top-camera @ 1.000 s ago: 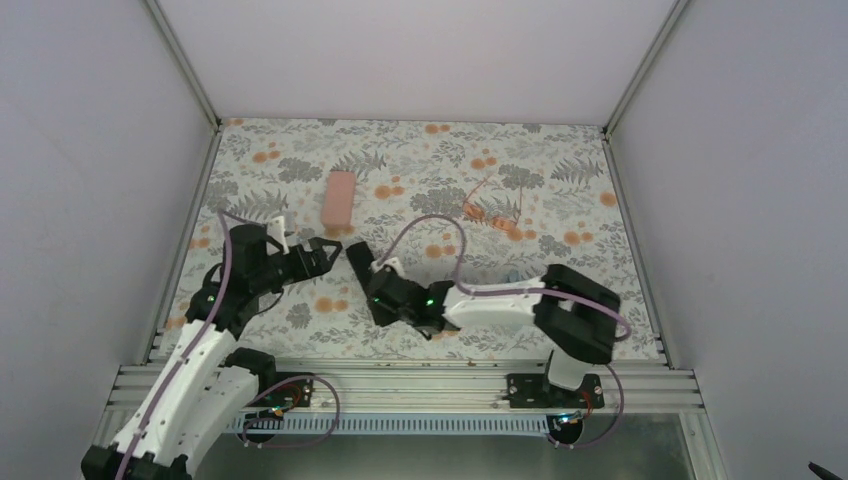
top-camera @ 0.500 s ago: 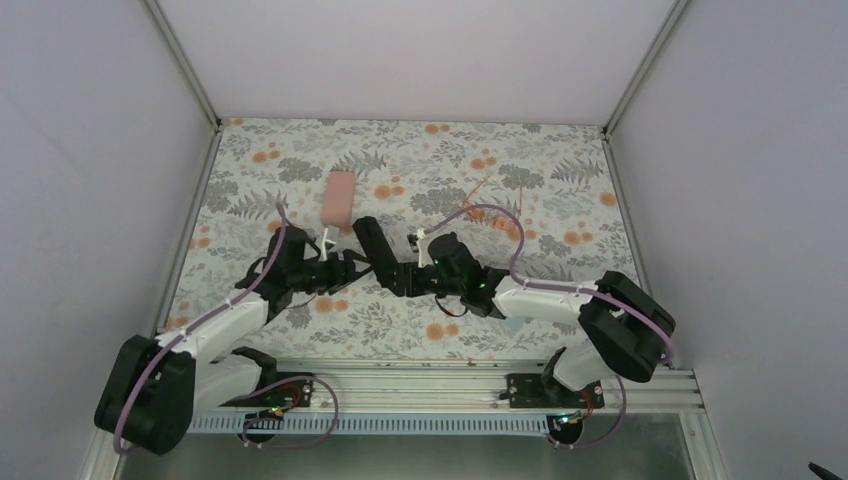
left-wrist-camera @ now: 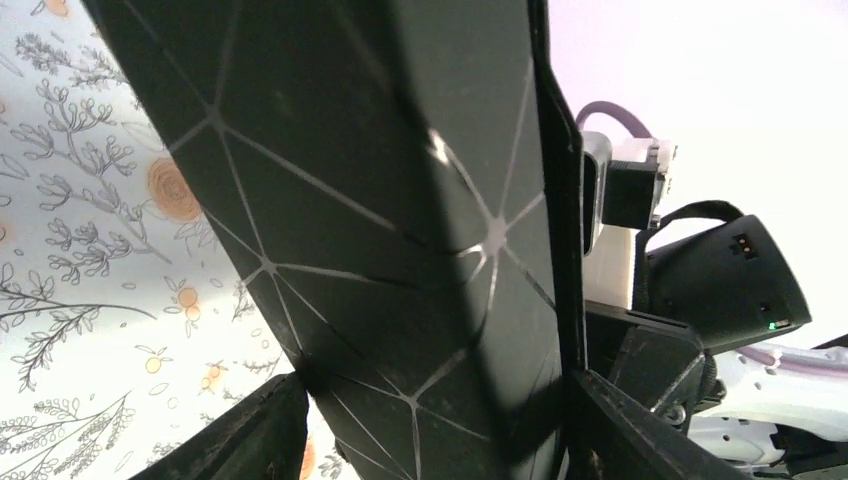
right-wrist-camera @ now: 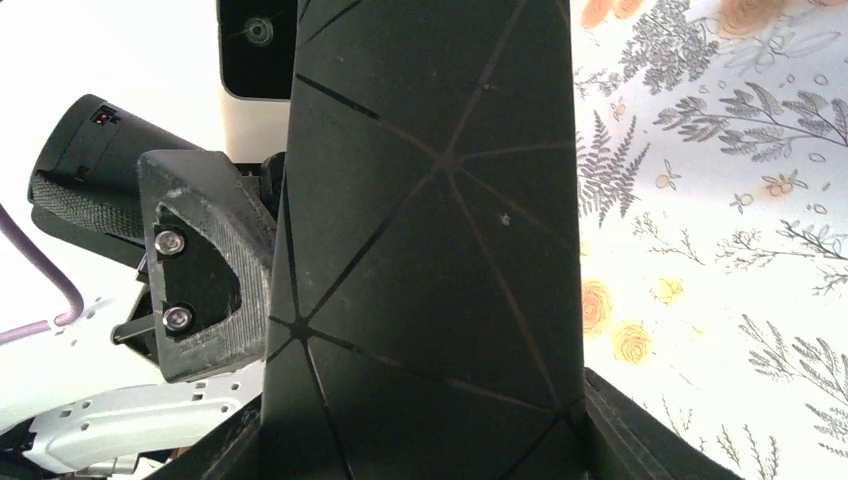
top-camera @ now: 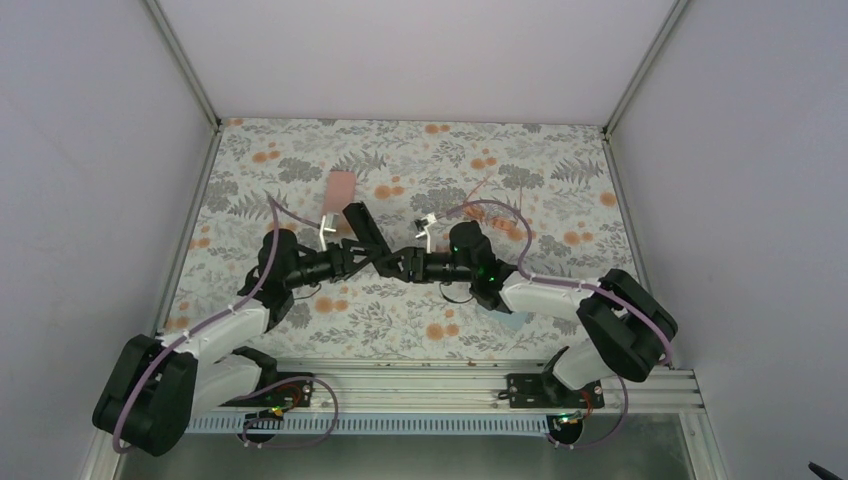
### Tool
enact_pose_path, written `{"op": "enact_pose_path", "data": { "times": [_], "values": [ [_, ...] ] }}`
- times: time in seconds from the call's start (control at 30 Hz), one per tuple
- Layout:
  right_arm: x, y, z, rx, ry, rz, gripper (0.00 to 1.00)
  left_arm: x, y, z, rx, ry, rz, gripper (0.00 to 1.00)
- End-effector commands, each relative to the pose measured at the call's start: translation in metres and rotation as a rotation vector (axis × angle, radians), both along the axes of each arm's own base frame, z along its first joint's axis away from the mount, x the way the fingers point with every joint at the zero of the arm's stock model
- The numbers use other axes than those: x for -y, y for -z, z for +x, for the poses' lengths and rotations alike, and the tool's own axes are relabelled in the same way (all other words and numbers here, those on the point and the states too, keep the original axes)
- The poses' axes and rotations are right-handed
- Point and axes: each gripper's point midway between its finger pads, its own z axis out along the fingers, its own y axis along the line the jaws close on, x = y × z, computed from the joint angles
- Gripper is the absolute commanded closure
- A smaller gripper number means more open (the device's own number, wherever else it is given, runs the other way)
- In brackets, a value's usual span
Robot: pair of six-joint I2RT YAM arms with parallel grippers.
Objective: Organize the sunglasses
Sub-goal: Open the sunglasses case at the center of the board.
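Observation:
My right gripper is still holding the black oblong case (top-camera: 368,236) off the table. It should next move down and back toward the flowered cloth below it, to let go of the case.
The black oblong case (top-camera: 368,236) with thin pale lines is held off the table between both grippers, tilted, in the middle. My left gripper (top-camera: 357,259) is shut on it from the left and the case fills the left wrist view (left-wrist-camera: 400,230). My right gripper (top-camera: 397,266) is shut on it from the right and the case fills the right wrist view (right-wrist-camera: 430,250). The pale orange-pink sunglasses (top-camera: 497,212) lie on the flowered cloth at the back right, apart from both grippers. The dark brown sunglasses are out of view.
A pink oblong case (top-camera: 340,188) lies just behind the black case, partly hidden by it. A bit of light-blue cloth (top-camera: 511,319) shows under the right arm. Grey walls and metal rails close in the flowered table (top-camera: 560,170).
The right gripper carried the black case up and away from the front edge. The left arm stretched toward the middle and closed on the case's other side.

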Motion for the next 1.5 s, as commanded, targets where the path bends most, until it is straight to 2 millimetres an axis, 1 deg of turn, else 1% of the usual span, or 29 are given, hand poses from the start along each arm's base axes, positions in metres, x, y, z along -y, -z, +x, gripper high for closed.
{"op": "enact_pose_path", "data": {
  "times": [0.0,0.07,0.1,0.23,0.3,0.47,0.57,0.67,0.73,0.77,0.8,0.9,1.0,1.07,1.13,1.27,1.47],
  "values": [
    [-0.008,-0.038,-0.012,0.099,-0.092,0.107,0.49,-0.002,-0.012,0.006,0.023,-0.036,0.003,0.38],
    [-0.007,-0.029,-0.008,0.152,-0.066,0.043,0.50,-0.006,0.000,0.011,-0.033,-0.071,0.073,0.38],
    [-0.007,-0.021,-0.005,0.178,-0.048,-0.006,0.50,-0.008,0.005,0.014,-0.047,-0.089,0.104,0.38],
    [-0.009,0.003,0.001,0.260,-0.016,-0.165,0.50,-0.011,0.020,0.012,-0.090,-0.094,0.169,0.38],
    [-0.010,0.015,0.002,0.290,-0.008,-0.232,0.50,-0.012,0.033,0.011,-0.120,-0.095,0.204,0.39],
    [-0.014,0.051,0.006,0.312,0.030,-0.403,0.50,-0.010,0.070,0.001,-0.211,-0.069,0.256,0.39],
    [-0.015,0.075,0.006,0.312,0.047,-0.497,0.51,-0.011,0.087,-0.004,-0.235,-0.067,0.272,0.39],
    [-0.014,0.096,0.004,0.320,0.069,-0.600,0.51,-0.013,0.100,-0.009,-0.251,-0.072,0.290,0.39],
    [-0.014,0.102,0.003,0.329,0.080,-0.642,0.50,-0.015,0.108,-0.013,-0.261,-0.073,0.297,0.39],
    [-0.013,0.113,0.003,0.324,0.080,-0.675,0.50,-0.016,0.112,-0.015,-0.267,-0.073,0.305,0.39],
    [-0.013,0.118,0.002,0.322,0.077,-0.695,0.49,-0.018,0.117,-0.016,-0.271,-0.075,0.314,0.39],
    [-0.013,0.126,0.000,0.327,0.077,-0.732,0.42,-0.019,0.130,-0.022,-0.295,-0.064,0.330,0.38],
    [-0.012,0.131,-0.001,0.326,0.074,-0.759,0.28,-0.020,0.138,-0.024,-0.304,-0.059,0.337,0.37],
    [-0.010,0.132,0.000,0.324,0.083,-0.771,0.22,-0.020,0.141,-0.023,-0.302,-0.056,0.348,0.35],
    [-0.006,0.129,0.002,0.328,0.103,-0.778,0.18,-0.020,0.143,-0.023,-0.301,-0.052,0.361,0.34],
    [0.002,0.120,0.009,0.342,0.163,-0.799,0.16,-0.021,0.148,-0.023,-0.311,-0.048,0.384,0.33],
    [0.018,0.123,0.021,0.328,0.255,-0.877,0.20,-0.023,0.155,-0.020,-0.325,-0.052,0.429,0.30]
  ]
}}
